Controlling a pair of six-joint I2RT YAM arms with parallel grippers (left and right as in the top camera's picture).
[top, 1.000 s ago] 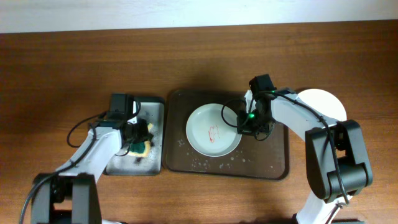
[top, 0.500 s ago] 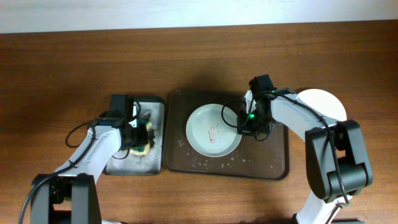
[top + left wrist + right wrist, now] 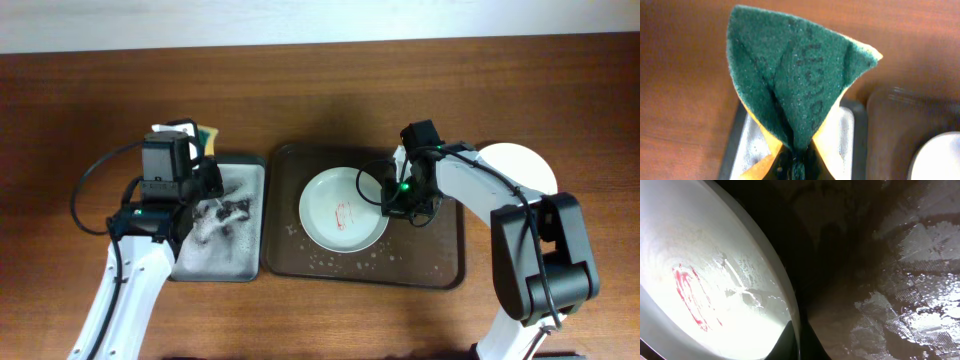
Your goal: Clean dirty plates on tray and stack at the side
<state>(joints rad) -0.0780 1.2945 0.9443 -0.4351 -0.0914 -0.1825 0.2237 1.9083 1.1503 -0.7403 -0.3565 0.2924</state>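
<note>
The plate's centre still has red smeared on it, so my left gripper should move across and down onto it to wipe. It should then go back and let go of the sponge in the small black tray (image 3: pixel 225 250).
A white plate (image 3: pixel 343 208) with a red smear (image 3: pixel 690 295) in its centre lies on the dark brown tray (image 3: pixel 440 250). My right gripper (image 3: pixel 393 205) is shut on the plate's right rim, with the rim (image 3: pixel 790 305) running down between its fingers (image 3: pixel 799 345). My left gripper (image 3: pixel 196 138) is raised over the far end of the small black tray (image 3: pixel 225 250). It is shut on a green-and-yellow sponge (image 3: pixel 795 80), which folds up out of the jaws. A second white plate (image 3: pixel 520 165) sits on the table to the right of the brown tray.
White foam covers the small black tray (image 3: pixel 847 130), which lies left of the brown tray (image 3: pixel 905 115). Wet, soapy patches (image 3: pixel 920 250) mark the brown tray's floor beside the plate. Bare wooden table (image 3: pixel 100 100) surrounds both trays.
My left gripper has shut on the sponge and lifted it off the small black tray, toward its far edge. The right gripper and the plate have not moved.
</note>
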